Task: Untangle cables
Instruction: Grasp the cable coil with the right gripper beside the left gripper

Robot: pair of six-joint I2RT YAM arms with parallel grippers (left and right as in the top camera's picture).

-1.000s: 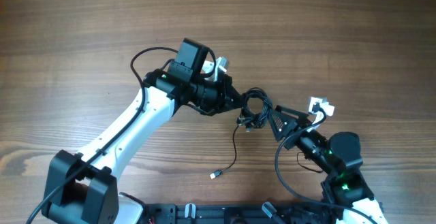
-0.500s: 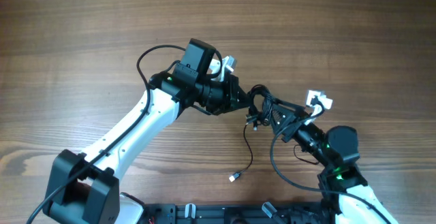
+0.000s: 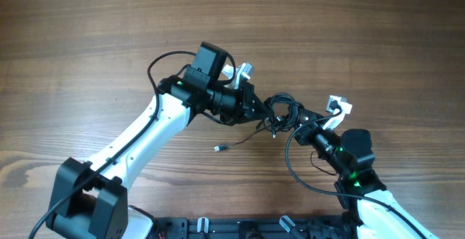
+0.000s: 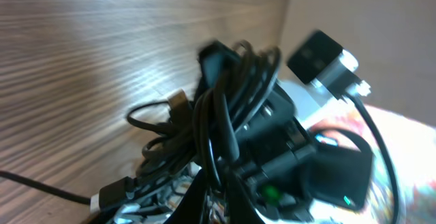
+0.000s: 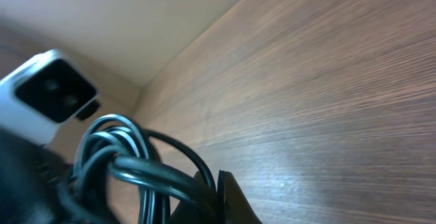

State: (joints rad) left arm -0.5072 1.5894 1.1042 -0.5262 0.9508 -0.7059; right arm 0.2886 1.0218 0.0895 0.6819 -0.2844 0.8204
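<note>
My left gripper draws away from my right gripper next, left in the overhead view, before releasing the knot [image 3: 278, 114] [image 4: 215, 163], since my right gripper also pinches it.
The cables [image 3: 280, 110] are thin black cords bunched in a knot between my two grippers, just right of the table's middle. My left gripper [image 3: 259, 108] is shut on the knot's left side; in the left wrist view the cables [image 4: 228, 118] rise in loops out of its closed tips [image 4: 219, 195]. My right gripper [image 3: 296, 128] holds the knot from the lower right. In the right wrist view its tips [image 5: 216, 183] are closed with a strand of the cables [image 5: 129, 166] pinched there. One loose strand trails left to a small plug [image 3: 220, 148] swinging in the air above the table.
The wooden table [image 3: 87, 43] stretches around both arms. The white left arm [image 3: 138, 141] crosses the lower left. The right arm [image 3: 352, 159] with its own thicker black wire stands at the lower right. A black rail [image 3: 247, 228] runs along the front edge.
My right gripper has moved down to the knot and shut on it. The loose strand's plug has swung up and to the left. The left gripper stayed shut.
</note>
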